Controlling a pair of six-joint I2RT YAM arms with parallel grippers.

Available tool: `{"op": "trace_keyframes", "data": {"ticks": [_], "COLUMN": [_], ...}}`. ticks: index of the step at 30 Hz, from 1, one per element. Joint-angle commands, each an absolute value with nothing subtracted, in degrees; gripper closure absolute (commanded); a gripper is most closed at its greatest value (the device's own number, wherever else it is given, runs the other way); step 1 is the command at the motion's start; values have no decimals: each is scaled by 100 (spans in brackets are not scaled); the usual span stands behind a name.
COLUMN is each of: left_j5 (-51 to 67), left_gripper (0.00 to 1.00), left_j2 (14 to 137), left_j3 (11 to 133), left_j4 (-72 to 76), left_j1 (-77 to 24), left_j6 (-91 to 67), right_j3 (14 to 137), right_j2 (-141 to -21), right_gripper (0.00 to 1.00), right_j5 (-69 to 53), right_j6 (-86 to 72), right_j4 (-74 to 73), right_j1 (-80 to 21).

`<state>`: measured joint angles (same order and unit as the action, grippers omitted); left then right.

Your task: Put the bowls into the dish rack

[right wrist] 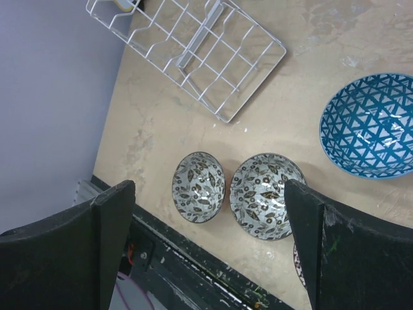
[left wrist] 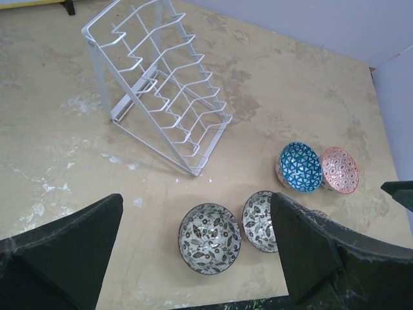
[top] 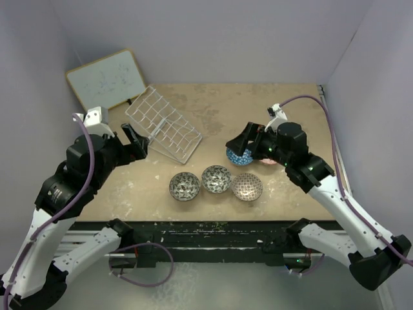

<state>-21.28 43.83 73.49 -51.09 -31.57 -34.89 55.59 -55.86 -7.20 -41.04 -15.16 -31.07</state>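
Note:
My right gripper turns and lowers onto the blue bowl's rack-side rim point(top: 228, 154) point(right wrist: 324, 113) below it next, since the opposite side touches the red-patterned bowl.
The white wire dish rack point(top: 164, 124) point(left wrist: 161, 84) point(right wrist: 193, 45) stands tilted at the back left with nothing in it. Two grey-white bowls point(top: 184, 186) point(top: 216, 179) and a reddish-brown one point(top: 247, 186) form a row near the front edge. A blue bowl point(top: 240, 157) point(left wrist: 301, 166) point(right wrist: 368, 126) sits behind them, touching a red-patterned bowl point(left wrist: 339, 170). My left gripper point(top: 134, 143) point(left wrist: 197, 201) hangs open beside the rack's near left end, holding nothing. My right gripper point(top: 242, 143) point(right wrist: 210, 188) is open above the blue bowl, partly hiding it from above.
A wood-framed whiteboard point(top: 106, 79) leans at the back left behind the rack. Purple walls close in the table on three sides. The black front rail point(top: 206, 229) runs just below the row of bowls.

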Motion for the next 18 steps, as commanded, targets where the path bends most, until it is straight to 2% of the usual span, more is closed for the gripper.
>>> {"op": "trace_keyframes", "data": {"ticks": [1,8,18], "left_j5": [-2043,-1592,-552], "left_gripper": [1,1,1], "left_j2": [4378,3805,3770], "left_j3": [7547,7062,7124], "left_j4": [-5107,-4388,-4384], "left_j1": [-3173,-3173,-3173], "left_j6": [-3509,-3152,-1822], "right_j3": [5616,5516,5324], "right_j2": [-5425,-5342,-5426], "right_gripper": [0,0,0], "right_j5": [-451,-194,115], "right_j6": [-4135,-4038,-3596], "right_j4": [-1513,-1453,-1267], "right_j1": [-3111,-3111,-3111]}}
